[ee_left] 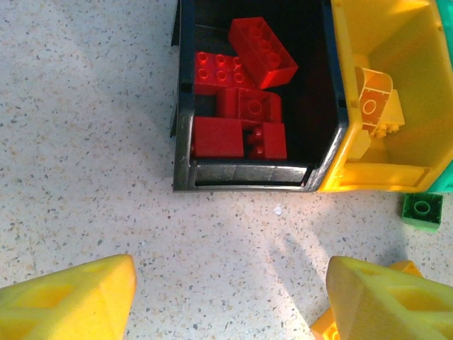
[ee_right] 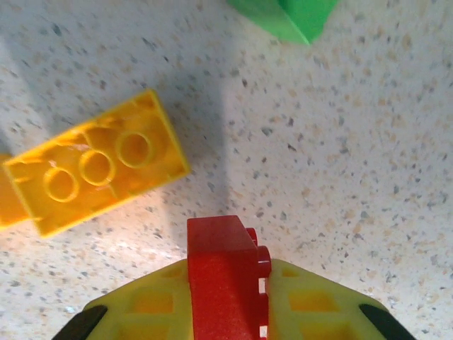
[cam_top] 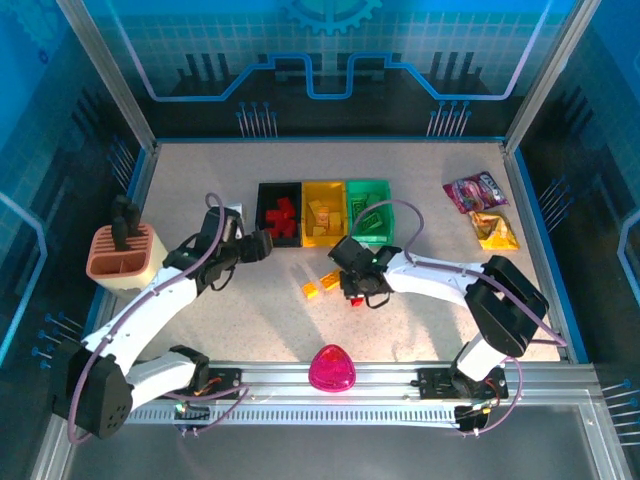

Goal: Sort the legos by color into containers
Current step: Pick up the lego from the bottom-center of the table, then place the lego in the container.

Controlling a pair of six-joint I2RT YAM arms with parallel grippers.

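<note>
The black bin stands outward of my right gripper, past the yellow legos. I should lift my right gripper and swing it over that bin to let go of the lego among the matching reds.
Three containers stand in a row at the back: a black bin with red legos, a yellow bin with yellow legos, and a green bin. My right gripper is shut on a red lego just above the table, in front of the bins. A yellow lego lies to its left and a green lego beyond it. My left gripper hangs open in front of the black bin, nothing between its fingers. A green lego sits in front of the yellow bin.
Loose yellow legos lie on the table left of my right gripper. A terracotta slotted holder stands at the left. A pink dome sits near the front edge. Two snack packets lie at the back right.
</note>
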